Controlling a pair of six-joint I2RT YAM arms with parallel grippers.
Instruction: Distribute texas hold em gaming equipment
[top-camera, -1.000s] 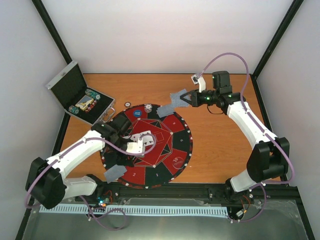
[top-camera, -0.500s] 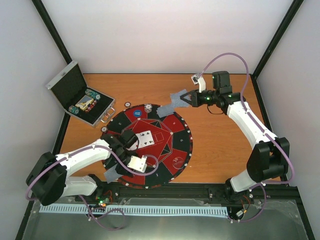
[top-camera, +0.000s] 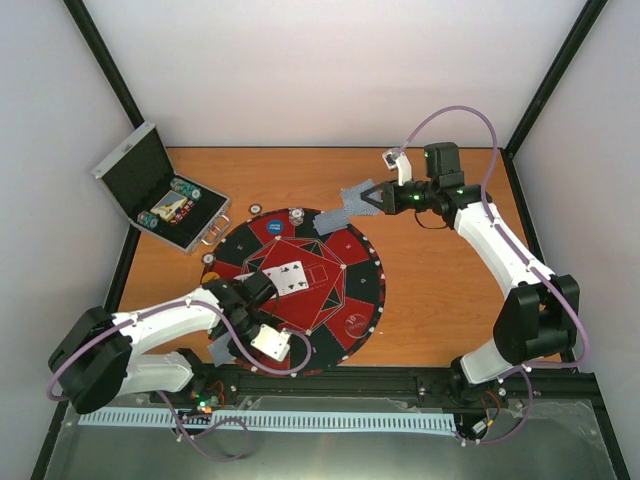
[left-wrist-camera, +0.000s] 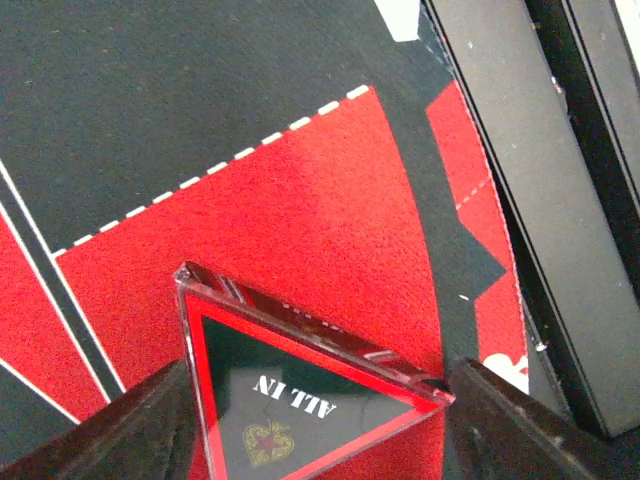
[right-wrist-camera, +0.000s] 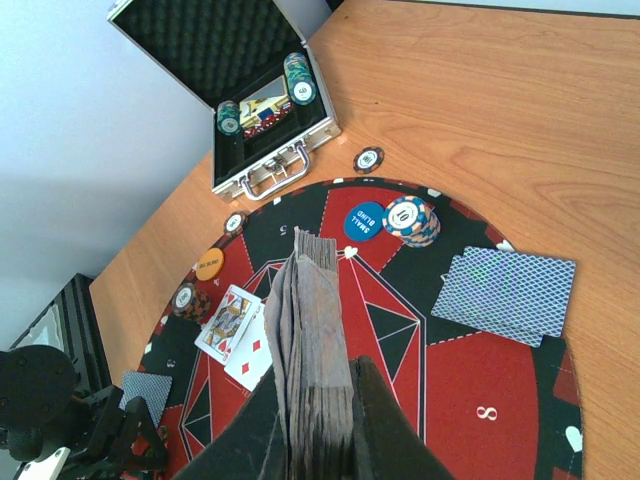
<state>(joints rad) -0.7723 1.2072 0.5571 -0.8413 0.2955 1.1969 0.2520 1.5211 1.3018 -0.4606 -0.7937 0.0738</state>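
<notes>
The deck should go over the mat (left-wrist-camera: 300, 220) beside the chip stack with my right gripper and be released there, because that spot is to the gripper's left in the top view.
My left gripper (top-camera: 250, 335) (left-wrist-camera: 320, 430) is shut on a dark triangular marker (left-wrist-camera: 300, 390) with a red border, marked "ALL IN". It holds the marker over a red sector at the near edge of the round mat (left-wrist-camera: 300, 220). My right gripper (top-camera: 372, 197) (right-wrist-camera: 320, 420) is shut on the deck of grey-backed cards (right-wrist-camera: 318, 330) above the mat's far edge. Three face-up cards (top-camera: 290, 275) (right-wrist-camera: 240, 335) lie mid-mat. Face-down cards lie at the far side (top-camera: 335, 222) (right-wrist-camera: 508, 293) and near my left gripper (top-camera: 228, 347). A blue button (right-wrist-camera: 363, 221) sits beside a chip stack (right-wrist-camera: 410, 220).
The open silver case (top-camera: 160, 190) (right-wrist-camera: 250, 110) with chips stands at the far left. An orange button (right-wrist-camera: 209, 264) and single chips (right-wrist-camera: 185, 297) sit along the mat's left rim; one chip (right-wrist-camera: 368, 159) lies on the wood. A black rail (left-wrist-camera: 540, 200) runs along the table's near edge.
My left gripper has swung from the mat's middle toward its near edge with the marker, uncovering the three face-up cards. The right arm has not moved.
</notes>
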